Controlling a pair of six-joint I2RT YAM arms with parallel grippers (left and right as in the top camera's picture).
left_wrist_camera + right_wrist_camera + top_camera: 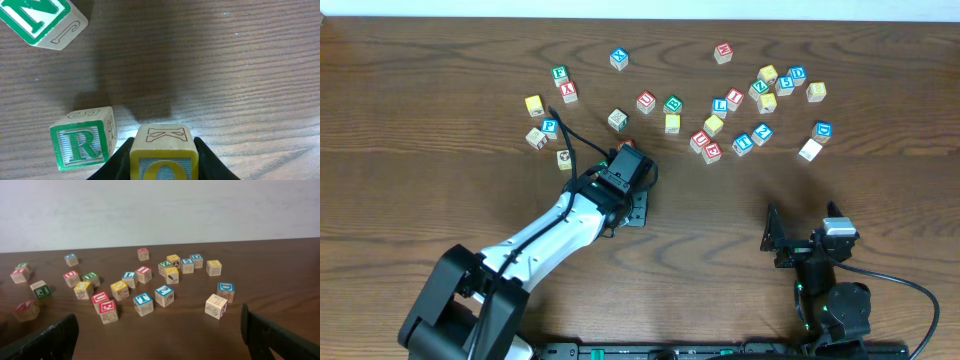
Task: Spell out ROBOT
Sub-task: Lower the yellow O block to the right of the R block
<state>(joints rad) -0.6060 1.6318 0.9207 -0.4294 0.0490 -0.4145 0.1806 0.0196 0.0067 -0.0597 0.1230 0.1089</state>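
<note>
The O block still hangs low over the table, so the left gripper needs to go down to the bare wood beside the green R block [82, 145] next and let go of the O block.
My left gripper [164, 165] is shut on a yellow-edged block [164, 152] with a yellow O on its front and a K on top, held low over the wooden table. A green R block [82, 145] stands just left of it, apart by a small gap. A green N block [37, 19] lies farther off at the upper left. In the overhead view the left gripper [633, 207] is mid-table and hides the block it holds. My right gripper [160, 342] is open and empty, also seen in the overhead view [807, 243]. A blue T block [143, 303] stands ahead of it.
Several loose letter blocks are scattered across the back of the table, around a red block [646, 102] and a yellow block [815, 91]. In the right wrist view a red U block [100, 298], a red E block [108, 310] and a plain-topped block [216, 305] are nearest.
</note>
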